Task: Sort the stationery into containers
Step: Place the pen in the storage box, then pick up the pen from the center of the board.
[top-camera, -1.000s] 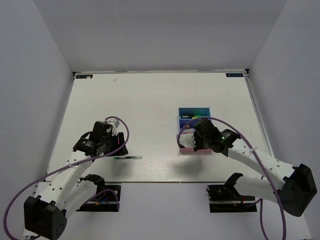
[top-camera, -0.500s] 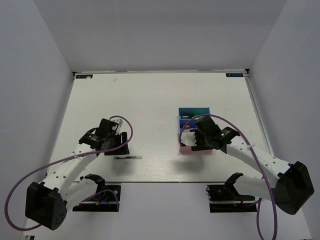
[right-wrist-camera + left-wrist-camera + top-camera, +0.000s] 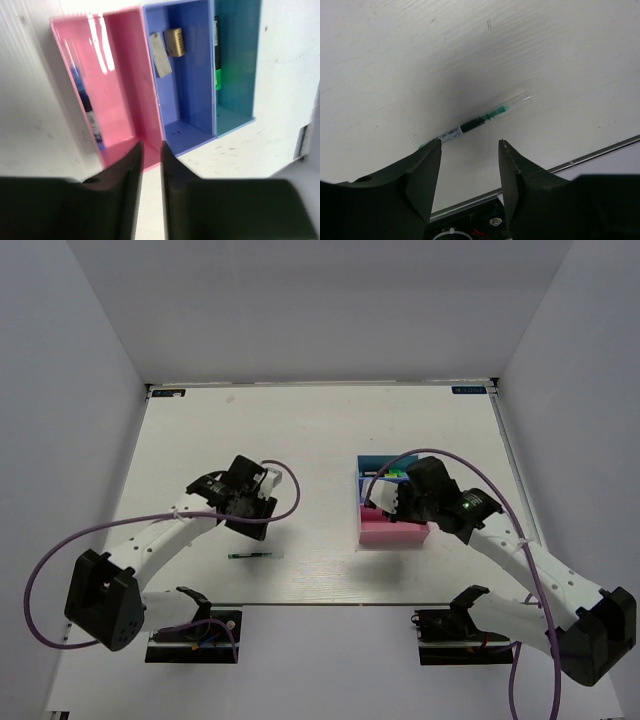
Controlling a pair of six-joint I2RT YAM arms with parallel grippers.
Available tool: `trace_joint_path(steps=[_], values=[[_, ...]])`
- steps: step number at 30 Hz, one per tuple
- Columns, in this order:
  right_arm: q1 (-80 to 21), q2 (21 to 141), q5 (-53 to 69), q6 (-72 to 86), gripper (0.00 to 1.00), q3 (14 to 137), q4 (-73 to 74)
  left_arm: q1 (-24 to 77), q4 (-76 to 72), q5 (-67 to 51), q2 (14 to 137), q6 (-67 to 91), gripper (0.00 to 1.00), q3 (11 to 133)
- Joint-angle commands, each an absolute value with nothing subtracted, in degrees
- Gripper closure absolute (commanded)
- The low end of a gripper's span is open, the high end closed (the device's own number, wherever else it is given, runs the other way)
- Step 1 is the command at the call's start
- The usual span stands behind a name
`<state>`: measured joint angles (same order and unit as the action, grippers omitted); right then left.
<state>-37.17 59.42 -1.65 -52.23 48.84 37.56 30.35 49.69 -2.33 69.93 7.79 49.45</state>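
Note:
My left gripper moves down and back toward the table's front edge next, to the middle of the thin green pen (image 3: 255, 555).
A thin green pen (image 3: 480, 119) lies on the white table near its front edge, also visible from above as the pen (image 3: 255, 555). My left gripper (image 3: 470, 143) hovers open over it, empty, with the pen just beyond its fingertips; from above the left gripper (image 3: 252, 512) is behind the pen. The containers stand in a row. The pink tray (image 3: 120, 65) holds a blue pen (image 3: 89, 112). The dark blue tray (image 3: 187, 90) holds a greyish eraser (image 3: 159, 48) and a tan block (image 3: 175, 41). The light blue tray (image 3: 235, 75) holds a green-capped highlighter (image 3: 217, 60). My right gripper (image 3: 151, 146) hangs above the pink tray's near end, open by a narrow gap and empty.
The table's front metal edge (image 3: 600, 150) runs close in front of the green pen. In the top view the right arm (image 3: 470, 515) covers part of the containers (image 3: 395, 532). White walls enclose the table on three sides.
My left arm has swung right and away from the front edge, above the green pen. My right gripper has pulled up from the pink tray.

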Motion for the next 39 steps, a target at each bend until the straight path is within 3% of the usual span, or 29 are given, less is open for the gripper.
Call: trace_joint_path(steps=[1, 2, 3, 6, 9, 25, 29, 32, 33, 34, 37, 39], values=[[-36.48, 57.4, 4.21, -44.66, 0.59, 51.59, 37.8, 31.55, 51.86, -1.86, 74.25, -6.49, 0.38, 52.03], [-36.3, 56.52, 4.83, -44.04, 0.39, 51.24, 37.71, 31.64, 52.2, -1.85, 76.44, -8.68, 0.36, 52.03], [-36.12, 56.17, 5.44, -41.6, 0.35, 51.07, 37.53, 32.51, 52.03, -1.85, 77.25, -10.96, 0.35, 52.21], [-35.51, 53.88, 7.55, -37.9, 0.35, 51.15, 38.41, 33.13, 49.93, -2.46, 80.41, -13.35, 0.35, 50.72], [-35.25, 51.59, 10.01, -33.87, 0.43, 51.77, 39.55, 34.1, 47.55, -1.85, 82.7, -14.5, 0.39, 49.22], [-34.01, 47.9, 12.13, -28.39, 0.43, 48.96, 37.79, 34.89, 44.12, -3.61, 88.15, -18.11, 0.43, 45.53], [-33.31, 47.55, 12.22, -27.69, 0.41, 48.78, 37.88, 35.51, 42.98, -1.15, 89.91, -17.93, 0.56, 45.09], [-33.31, 47.2, 12.48, -26.81, 0.41, 48.52, 37.79, 36.38, 42.45, 2.01, 90.35, -17.58, 0.74, 44.47], [-33.22, 47.02, 12.48, -26.63, 0.41, 48.6, 37.97, 36.65, 42.02, 3.15, 90.26, -17.4, 0.95, 44.56], [-33.05, 46.67, 12.48, -26.28, 0.41, 48.69, 37.88, 36.91, 41.84, 4.3, 90.18, -16.79, 0.99, 44.73], [-32.87, 45.97, 12.57, -25.93, 0.41, 48.43, 38.14, 37.0, 42.1, 6.05, 89.04, -16.17, 0.99, 45.87], [-32.78, 45.79, 11.08, -25.14, 0.29, 47.99, 37.8, 38.22, 43.15, 6.33, 87.64, -15.38, 0.99, 47.81]])
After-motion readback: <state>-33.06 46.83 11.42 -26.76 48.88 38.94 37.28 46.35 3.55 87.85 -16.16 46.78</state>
